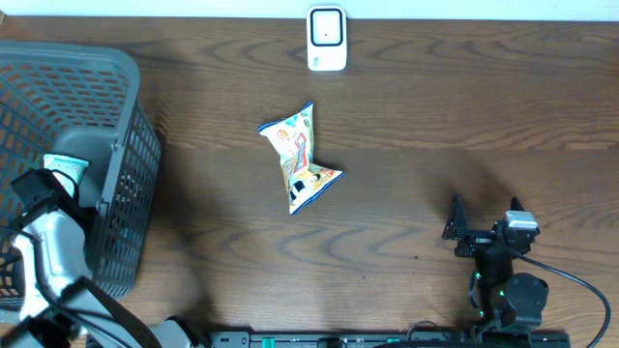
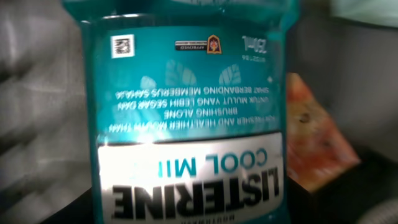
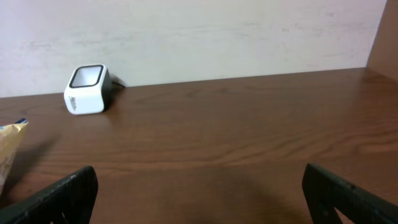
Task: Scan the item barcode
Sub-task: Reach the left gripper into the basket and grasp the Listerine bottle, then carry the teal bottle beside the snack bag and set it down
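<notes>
The sides of the basket are around the bottle (image 1: 68, 166). My left gripper will next rise over them, go past the snack bag, and come down to release it on the bare tabletop alongside (image 1: 353, 156).
A teal Listerine mouthwash bottle (image 2: 186, 93) fills the left wrist view, its label upside down and a small square code (image 2: 122, 45) at the upper left. My left gripper (image 1: 46, 184) is down inside the grey basket (image 1: 106, 87), closed on the sides of this bottle (image 1: 68, 166); only dark finger edges show at the frame's bottom corners. The white barcode scanner (image 1: 327, 39) stands at the table's far edge, also in the right wrist view (image 3: 87, 89). My right gripper (image 1: 484, 220) rests open at the front right with nothing between its fingers (image 3: 62, 193).
A crumpled snack bag (image 1: 300, 158) lies mid-table in front of the scanner, its edge showing in the right wrist view (image 3: 7, 146). An orange packet (image 2: 314, 143) lies beside the bottle inside the basket. The basket walls surround the left gripper.
</notes>
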{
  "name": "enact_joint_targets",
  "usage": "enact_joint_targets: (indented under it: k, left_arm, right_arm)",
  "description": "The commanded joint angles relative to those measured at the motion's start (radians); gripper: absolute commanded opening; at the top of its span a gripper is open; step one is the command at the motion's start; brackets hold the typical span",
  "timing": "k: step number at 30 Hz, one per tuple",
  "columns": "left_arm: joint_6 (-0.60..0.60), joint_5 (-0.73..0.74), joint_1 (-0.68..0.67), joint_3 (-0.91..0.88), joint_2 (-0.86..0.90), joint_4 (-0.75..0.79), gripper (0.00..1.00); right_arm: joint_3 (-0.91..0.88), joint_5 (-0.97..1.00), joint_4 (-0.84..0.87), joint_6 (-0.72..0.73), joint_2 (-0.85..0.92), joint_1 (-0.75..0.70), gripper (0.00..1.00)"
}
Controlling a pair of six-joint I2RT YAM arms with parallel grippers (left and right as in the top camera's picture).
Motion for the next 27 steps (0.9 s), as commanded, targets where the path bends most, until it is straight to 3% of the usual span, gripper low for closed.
enact_joint_targets:
  k: [1,13,22,27]
  left_arm:
    - [0.078,0.008,-0.001,0.072,-0.105,-0.004,0.35]
    - [0.072,0.015,-0.001,0.209,-0.369,0.119,0.35]
    - [0.034,0.332,-0.016,0.350,-0.423,0.250,0.35]
    - [0.031,0.508,-0.098,0.370,-0.424,0.335,0.35]
  right_arm:
    - [-0.002,0.000,-0.003,0.005,-0.004,0.002,0.99]
    - [-0.002,0.000,-0.003,0.005,-0.004,0.002,0.99]
    - [-0.002,0.000,-0.003,0.005,-0.004,0.002,0.99]
    - [-0.002,0.000,-0.003,0.005,-0.004,0.002,0.99]
